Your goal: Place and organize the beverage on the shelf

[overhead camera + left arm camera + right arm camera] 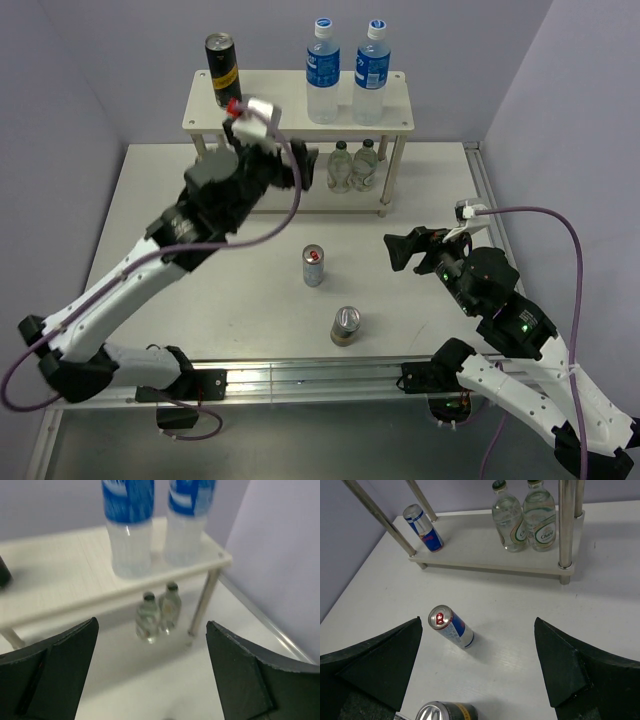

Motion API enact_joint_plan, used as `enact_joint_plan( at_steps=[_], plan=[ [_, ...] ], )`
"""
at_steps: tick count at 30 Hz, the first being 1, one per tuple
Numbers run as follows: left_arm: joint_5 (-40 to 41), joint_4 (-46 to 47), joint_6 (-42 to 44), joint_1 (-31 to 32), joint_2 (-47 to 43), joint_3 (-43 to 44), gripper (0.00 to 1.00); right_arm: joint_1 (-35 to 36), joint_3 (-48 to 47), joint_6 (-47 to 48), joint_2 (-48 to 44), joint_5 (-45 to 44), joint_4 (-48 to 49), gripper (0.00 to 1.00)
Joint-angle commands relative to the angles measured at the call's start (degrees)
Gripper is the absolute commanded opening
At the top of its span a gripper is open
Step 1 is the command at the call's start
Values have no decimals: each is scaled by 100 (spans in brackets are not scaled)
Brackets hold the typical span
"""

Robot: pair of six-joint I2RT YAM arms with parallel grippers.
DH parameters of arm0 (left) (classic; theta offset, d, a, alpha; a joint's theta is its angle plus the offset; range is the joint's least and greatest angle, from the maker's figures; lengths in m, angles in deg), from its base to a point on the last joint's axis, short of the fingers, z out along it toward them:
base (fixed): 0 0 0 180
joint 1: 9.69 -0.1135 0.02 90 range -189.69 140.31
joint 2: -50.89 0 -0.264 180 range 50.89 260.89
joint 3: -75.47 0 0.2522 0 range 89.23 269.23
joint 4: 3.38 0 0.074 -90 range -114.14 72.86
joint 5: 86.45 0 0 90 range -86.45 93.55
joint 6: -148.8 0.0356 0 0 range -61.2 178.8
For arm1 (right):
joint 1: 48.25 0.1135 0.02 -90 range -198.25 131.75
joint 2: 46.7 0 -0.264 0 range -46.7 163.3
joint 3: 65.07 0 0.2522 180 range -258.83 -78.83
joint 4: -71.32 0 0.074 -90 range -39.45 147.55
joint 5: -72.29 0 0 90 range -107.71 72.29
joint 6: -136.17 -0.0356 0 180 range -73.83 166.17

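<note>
My left gripper needs to move back from the shelf (280, 105) next and down around the black-and-gold can on the table, because the can's match already stands on the shelf's top board.
The cream shelf (280, 105) stands at the back. Its top board holds a black-and-gold can (223, 68) and two water bottles (323, 70) (371, 68). A slim blue-and-silver can (423, 528) stands on the lower board (470, 547); the left arm hides it in the top view. A second slim can (314, 266) and a second black-and-gold can (347, 326) stand on the table. My left gripper (306, 170) is open and empty in front of the shelf, facing the bottles (131, 530). My right gripper (398, 252) is open and empty, to the right of the slim can (451, 627).
Two small clear glass bottles with green labels (341, 165) (366, 163) stand at the right end of the lower board, next to a metal leg (565, 530). Purple walls close in the table at the back and on both sides.
</note>
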Motion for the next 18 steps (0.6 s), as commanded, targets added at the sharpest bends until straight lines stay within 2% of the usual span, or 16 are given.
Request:
enact_joint_plan(
  at_steps=[1,3,4,6,7,10,14,18],
  plan=[
    [584,270,-664,794,-890,-1994,98,49,-25,6,39,-28,187,100],
    [708,297,-1094,1217,-1407,-2675,99,58,-51,-3,65,-63,169,100],
    [830,322,-1244,1716,-1567,-3261,99,58,-52,6,74,-72,143,100],
    [910,524,-1491,2245,-1936,-3784,99,58,-25,-3,74,-81,169,100],
    [1059,542,-1605,2787,-2016,-4169,99,58,-25,-3,92,-89,152,100],
    [1446,446,-2035,3677,-2184,-4724,99,58,-60,-11,83,-177,125,100],
    [1807,314,-2676,4277,-2166,-5165,99,49,-34,-12,65,-256,134,100],
    [1615,919,-2784,4454,-2017,-5692,99,49,-43,-3,127,-274,108,100]
  ],
)
